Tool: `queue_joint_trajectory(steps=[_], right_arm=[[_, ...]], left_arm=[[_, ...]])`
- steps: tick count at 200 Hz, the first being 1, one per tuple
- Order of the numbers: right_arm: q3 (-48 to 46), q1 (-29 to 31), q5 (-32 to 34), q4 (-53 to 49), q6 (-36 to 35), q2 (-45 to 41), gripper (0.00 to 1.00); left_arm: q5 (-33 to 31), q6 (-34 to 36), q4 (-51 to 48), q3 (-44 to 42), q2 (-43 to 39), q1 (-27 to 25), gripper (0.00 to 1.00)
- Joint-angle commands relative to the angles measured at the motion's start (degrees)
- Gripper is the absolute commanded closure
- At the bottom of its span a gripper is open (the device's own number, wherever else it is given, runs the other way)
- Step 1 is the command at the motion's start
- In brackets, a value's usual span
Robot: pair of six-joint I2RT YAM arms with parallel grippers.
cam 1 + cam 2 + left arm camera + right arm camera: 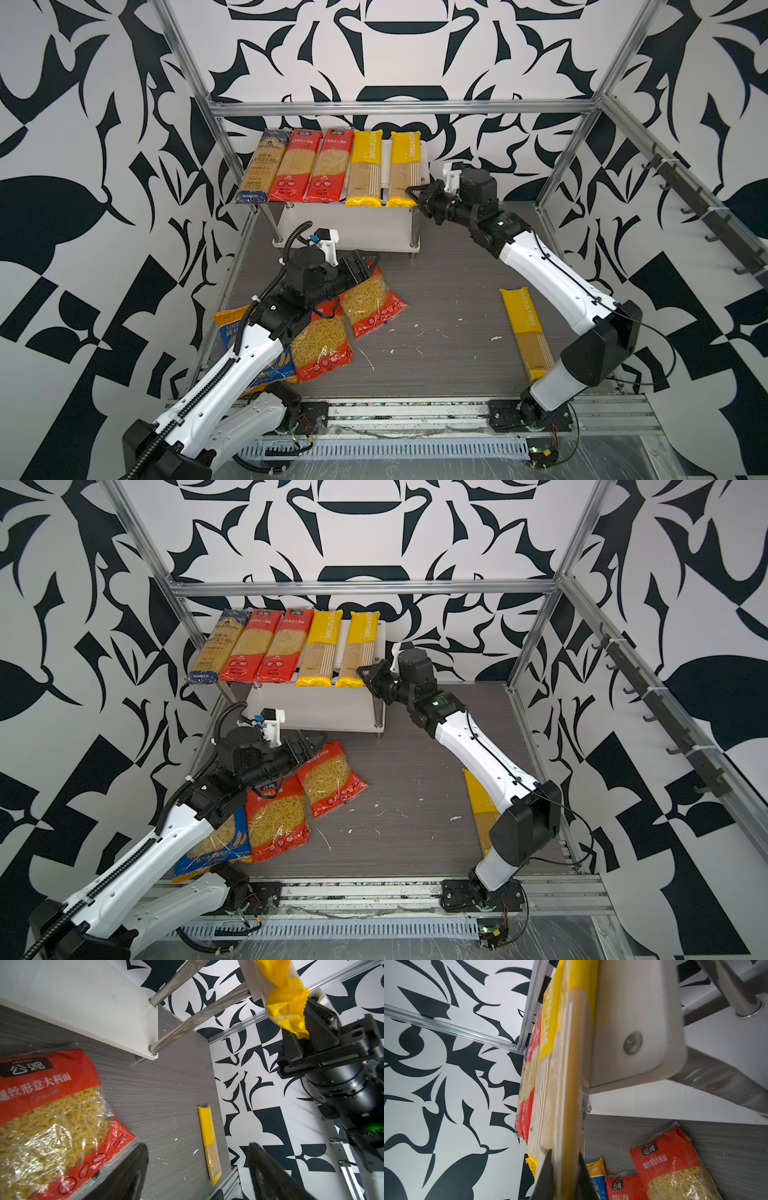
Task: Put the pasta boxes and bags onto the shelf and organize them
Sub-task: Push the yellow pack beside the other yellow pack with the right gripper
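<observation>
Next, my right gripper will move across the bare strip of board [385, 169] toward the other yellow packet and release the near end, since that gap keeps both packets apart.
The shelf [353, 232] stands at the back; its top board [633, 1022] carries a dark-blue packet [262, 166], two long red packets [295, 166] and two long yellow packets [365, 170]. My right gripper [413, 193] [564, 1159] is shut on the near end of the rightmost yellow packet [405, 166] [571, 1064], which lies on the top board. My left gripper [368, 264] [197, 1147] is open, just above the far end of a short red pasta bag [374, 305] [52, 1115], nothing between its fingers [141, 1153].
On the table lie a second short red bag [322, 349], a blue-orange bag [272, 370] partly under the left arm, and a long yellow packet [525, 332] beside the right arm. Aluminium frame rails [399, 107] ring the workspace.
</observation>
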Motion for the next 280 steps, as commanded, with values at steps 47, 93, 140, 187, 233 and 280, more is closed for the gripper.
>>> queue_joint_trajectory(steps=[47, 93, 140, 187, 233, 280], right_arm=[[11.5, 5.6, 1.1, -0.4, -3.2, 6.4, 1.0], [16.2, 7.4, 0.9, -0.2, -2.4, 11.0, 1.0], [16.4, 7.4, 0.5, -0.4, -3.7, 11.5, 1.0], [18.1, 7.5, -2.6, -0.3, -2.2, 13.5, 1.0], [11.3, 5.0, -5.8, -1.0, -5.4, 6.8, 0.55], [-5.7, -1.6, -11.6, 1.0, -5.5, -6.4, 0.32]], left_arm=[[-0.6, 1.5, 0.4, -1.1, -1.1, 0.5, 0.21], [0.3, 1.5, 1.1, -1.4, -1.0, 0.6, 0.22], [0.7, 1.5, 1.3, -2.1, -1.3, 0.8, 0.22], [1.4, 0.6, 2.6, -2.4, -0.9, 0.8, 0.22], [3.5, -0.4, 4.4, -3.3, 0.4, 0.8, 0.23], [4.1, -0.4, 8.5, -4.3, 2.8, -1.4, 0.24]])
